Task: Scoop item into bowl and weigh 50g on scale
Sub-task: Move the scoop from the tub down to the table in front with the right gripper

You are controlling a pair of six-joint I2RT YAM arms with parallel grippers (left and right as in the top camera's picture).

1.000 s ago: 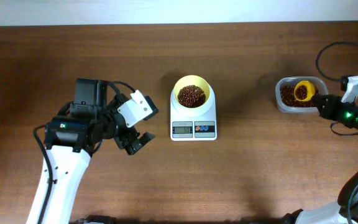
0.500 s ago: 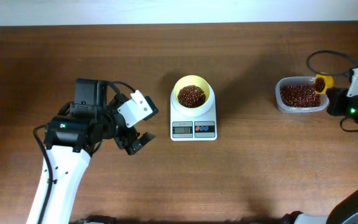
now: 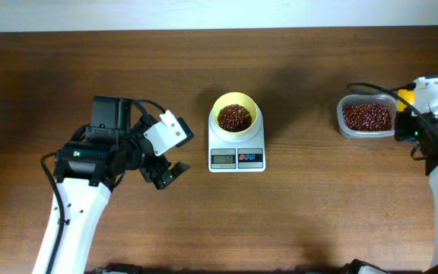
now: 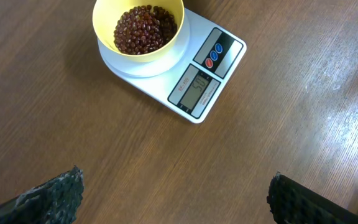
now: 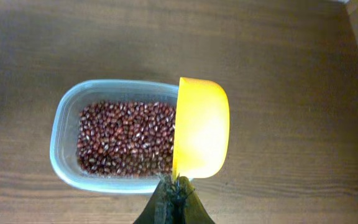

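Observation:
The display shows the asked weight, so the right gripper swings back from the clear tub next, turning toward the scale, then down onto the table [image 3: 346, 180].
The pale yellow bowl [image 3: 235, 97] holds a heap of dark red-brown beans [image 3: 234, 116] and stands on the white scale [image 3: 236, 157]. Both also show in the left wrist view, the bowl [image 4: 99, 28] and the scale [image 4: 199, 87]. My left gripper [image 3: 166, 173] is open and empty, left of the scale above bare table [image 4: 176, 177]. My right gripper [image 5: 176, 186] is shut on the handle of the yellow scoop [image 5: 201, 127]. The scoop is turned on its side at the right end of the clear tub [image 5: 64, 134]. The scoop also shows in the overhead view [image 3: 406, 96].
The clear tub [image 3: 342, 122] at the far right holds more beans [image 3: 366, 116], which also show in the right wrist view [image 5: 126, 137]. Cables loop behind the right arm near the table's right edge. The brown wooden table surrounds the scale.
My right gripper lifted the scoop out of the tub and carried it to the tub's right end, turning it on its side. The left arm has not moved.

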